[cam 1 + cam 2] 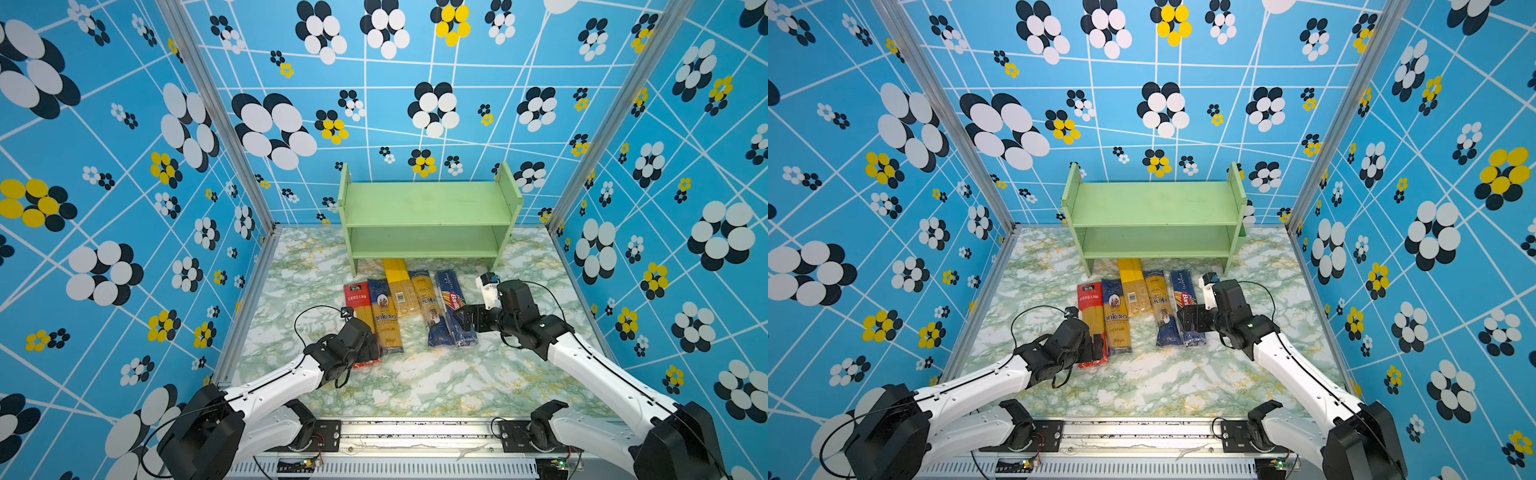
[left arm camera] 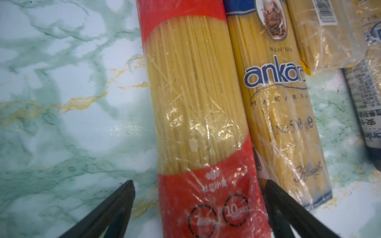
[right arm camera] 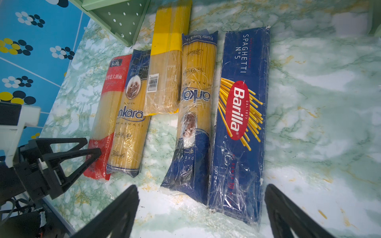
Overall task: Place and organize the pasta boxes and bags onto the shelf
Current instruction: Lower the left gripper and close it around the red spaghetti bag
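My left gripper is open with its fingers already on either side of the red-ended bag. It should next move straight down onto the red near end of the bag [image 1: 369, 362] [image 2: 211, 198] and close.
Five pasta packs lie side by side on the marble table, in front of the pale-green shelf [image 1: 428, 203] [image 1: 1154, 203]. From left to right they are a red-ended bag [image 1: 358, 305] [image 2: 195, 92], a blue-and-yellow bag [image 1: 384, 316] [image 2: 276, 99], a yellow barcoded bag [image 1: 397, 286] [image 3: 165, 78], a second blue-and-yellow bag [image 1: 430, 309] [image 3: 195, 115] and the Barilla box [image 1: 453, 301] [image 3: 241, 115]. My left gripper [image 1: 371, 347] [image 2: 199, 183] is open and straddles the red-ended bag's near end. My right gripper [image 1: 465, 321] [image 3: 201, 187] hangs open over the near ends of the Barilla box and the bag beside it.
Both tiers of the shelf are bare. It stands at the back of the table against the patterned wall. Patterned walls close in both sides. A metal rail [image 1: 415, 432] carrying the arm bases runs along the front edge.
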Action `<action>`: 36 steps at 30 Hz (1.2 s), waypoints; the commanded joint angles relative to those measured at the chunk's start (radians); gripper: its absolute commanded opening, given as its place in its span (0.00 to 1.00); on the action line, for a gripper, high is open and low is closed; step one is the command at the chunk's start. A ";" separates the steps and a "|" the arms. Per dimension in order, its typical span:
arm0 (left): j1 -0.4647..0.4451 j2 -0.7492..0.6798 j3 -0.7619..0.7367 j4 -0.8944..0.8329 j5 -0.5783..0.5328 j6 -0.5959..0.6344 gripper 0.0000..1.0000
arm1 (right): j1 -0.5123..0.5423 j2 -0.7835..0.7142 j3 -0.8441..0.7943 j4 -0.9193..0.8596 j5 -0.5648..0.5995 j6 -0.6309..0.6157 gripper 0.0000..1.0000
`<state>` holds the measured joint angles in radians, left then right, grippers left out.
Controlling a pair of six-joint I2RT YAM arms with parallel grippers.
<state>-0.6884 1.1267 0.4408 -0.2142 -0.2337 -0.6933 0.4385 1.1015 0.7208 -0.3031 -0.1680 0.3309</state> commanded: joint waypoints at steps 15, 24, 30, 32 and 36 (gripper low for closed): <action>-0.032 0.202 0.079 0.012 -0.001 -0.012 0.99 | 0.009 0.034 0.005 0.019 0.018 0.019 0.97; -0.033 0.203 0.061 -0.010 -0.043 -0.021 0.85 | 0.009 0.035 0.002 0.019 0.017 0.020 0.97; -0.033 0.190 0.044 -0.020 -0.056 -0.025 0.68 | 0.009 0.035 0.002 0.026 0.010 0.023 0.97; -0.033 0.191 0.040 -0.024 -0.058 -0.028 0.63 | 0.009 0.034 0.001 0.027 0.010 0.024 0.97; -0.031 0.184 0.032 -0.027 -0.054 -0.033 0.52 | 0.009 0.031 0.000 0.026 0.009 0.023 0.97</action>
<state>-0.7158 1.3163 0.5064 -0.1841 -0.2787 -0.7189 0.4385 1.1419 0.7208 -0.2955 -0.1654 0.3386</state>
